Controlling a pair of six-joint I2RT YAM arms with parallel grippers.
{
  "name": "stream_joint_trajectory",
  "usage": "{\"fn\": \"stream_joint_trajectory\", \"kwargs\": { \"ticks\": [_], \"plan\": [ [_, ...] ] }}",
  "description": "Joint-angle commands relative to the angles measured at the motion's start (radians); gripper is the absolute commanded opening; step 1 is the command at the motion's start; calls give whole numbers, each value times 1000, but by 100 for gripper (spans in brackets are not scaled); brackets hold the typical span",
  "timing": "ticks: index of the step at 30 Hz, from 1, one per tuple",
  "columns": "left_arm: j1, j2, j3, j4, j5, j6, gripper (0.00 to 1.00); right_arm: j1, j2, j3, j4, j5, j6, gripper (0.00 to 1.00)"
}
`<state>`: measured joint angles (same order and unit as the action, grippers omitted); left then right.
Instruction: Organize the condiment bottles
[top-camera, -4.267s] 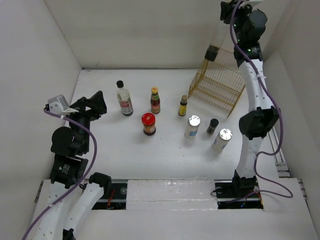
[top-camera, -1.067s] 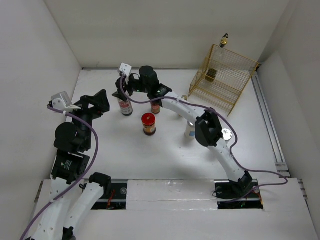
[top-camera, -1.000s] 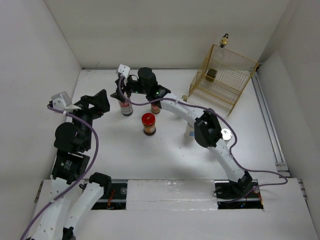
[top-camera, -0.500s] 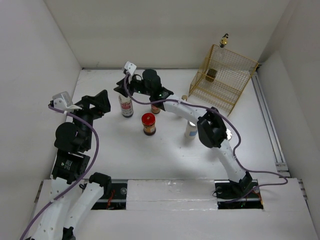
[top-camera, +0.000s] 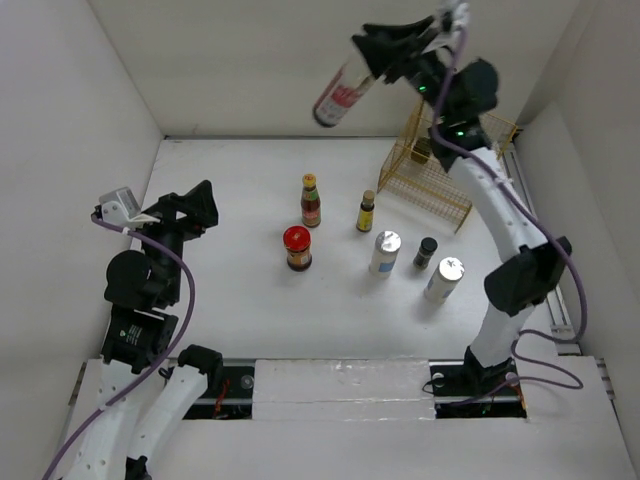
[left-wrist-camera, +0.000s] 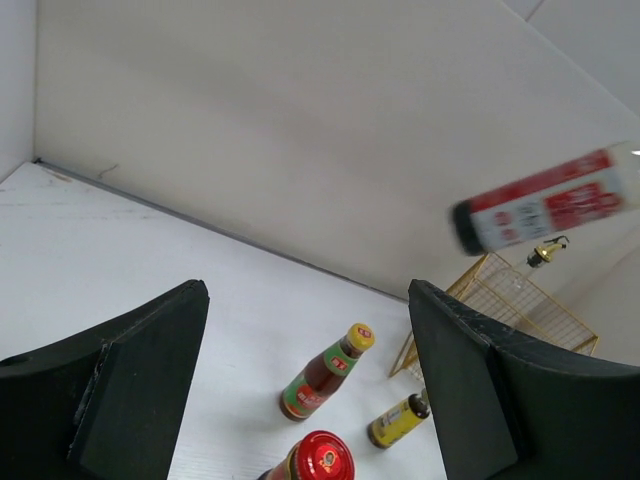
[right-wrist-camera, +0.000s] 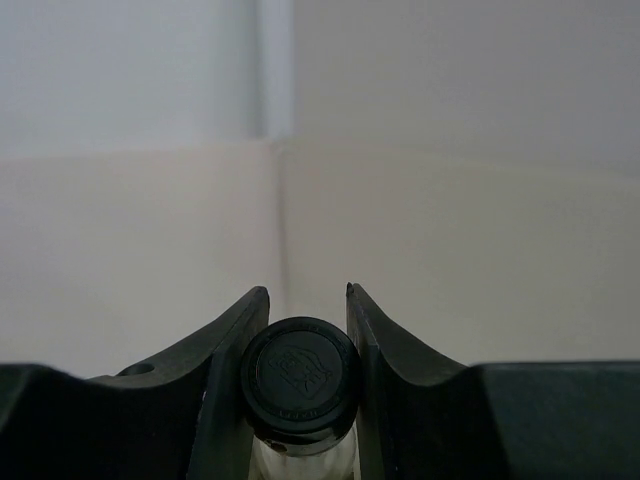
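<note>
The gold wire basket holds a gold-topped bottle and is below my right gripper and to its right in the top view, so I will swing over and bring the bottle I'm holding down.
My right gripper is raised high over the back of the table, shut on the black cap of a clear bottle with a red-and-white label that hangs tilted in the air; that bottle also shows in the left wrist view. On the table stand a yellow-capped brown sauce bottle, a small yellow bottle, a red-capped jar, a silver-capped white bottle, a small black-capped jar and another silver-capped bottle. My left gripper stands open at the left, holding nothing.
A gold wire basket stands at the back right, partly behind my right arm, with a gold-topped bottle inside. White walls close in the table at the back and both sides. A rail runs along the right edge.
My right gripper shut on the black-capped bottle at the back left and lifted it high up and to the right. The left arm has barely moved.
</note>
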<state>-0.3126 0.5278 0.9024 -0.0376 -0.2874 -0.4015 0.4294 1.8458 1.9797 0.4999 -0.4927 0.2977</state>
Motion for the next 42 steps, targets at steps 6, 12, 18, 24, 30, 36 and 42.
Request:
{"fn": "stream_joint_trajectory", "kwargs": {
  "ticks": [6, 12, 18, 24, 30, 36, 42],
  "plan": [
    [-2, -6, -8, 56, 11, 10, 77, -285, -105, -1, -44, 72, 27, 3],
    [-2, 5, -8, 56, 22, 10, 77, -437, -85, 68, -170, 94, -17, 3],
    [-2, 23, -8, 56, 22, 10, 77, -520, -30, 117, -238, 112, -66, 2],
    [-2, 34, -8, 56, 22, 10, 77, -555, 22, 154, -238, 170, -110, 2],
    [-2, 34, -8, 56, 22, 10, 77, -574, 79, 278, -294, 217, -158, 2],
    [-2, 43, -8, 56, 22, 10, 77, -583, 118, 311, -331, 261, -206, 2],
    [-2, 43, -8, 56, 22, 10, 77, -583, 93, 209, -331, 328, -267, 2]
  ]
}}
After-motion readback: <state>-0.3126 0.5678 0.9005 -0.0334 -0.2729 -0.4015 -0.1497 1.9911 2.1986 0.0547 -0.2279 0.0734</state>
